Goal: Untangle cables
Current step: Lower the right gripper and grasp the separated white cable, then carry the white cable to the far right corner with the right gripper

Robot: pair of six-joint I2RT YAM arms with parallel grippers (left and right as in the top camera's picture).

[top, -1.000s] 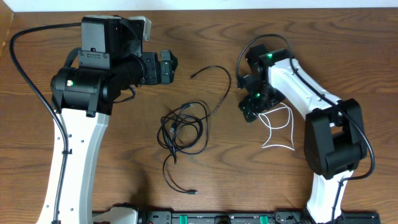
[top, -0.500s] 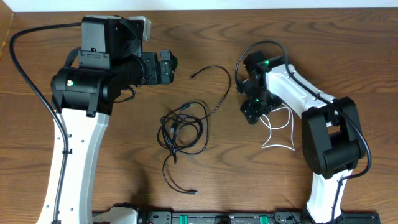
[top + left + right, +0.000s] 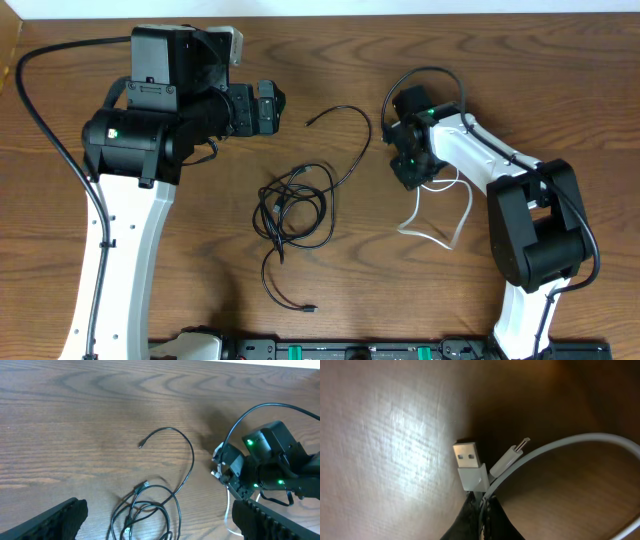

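The white cable in my right gripper is free of the black coil, and it will go outward and to the right in the overhead view next, over the bare far corner.
The black cable lies in a loose coil at the table's middle, one tail running toward the front edge and one thin end curving up to the back. The left wrist view shows the same black cable below my left gripper, which hangs open and empty; from overhead the left gripper is up-left of the coil. The white cable loops right of centre. My right gripper is shut on the white cable just behind its USB plug; a smaller plug lies beside it.
Thick black wires run to the left arm along the table's left side. The right arm's body stands right of the white loop. A black rail runs along the front edge.
My right gripper has shut on the white cable near its plugs. The white loop has been drawn left and changed shape. The left arm and black cable have not moved.
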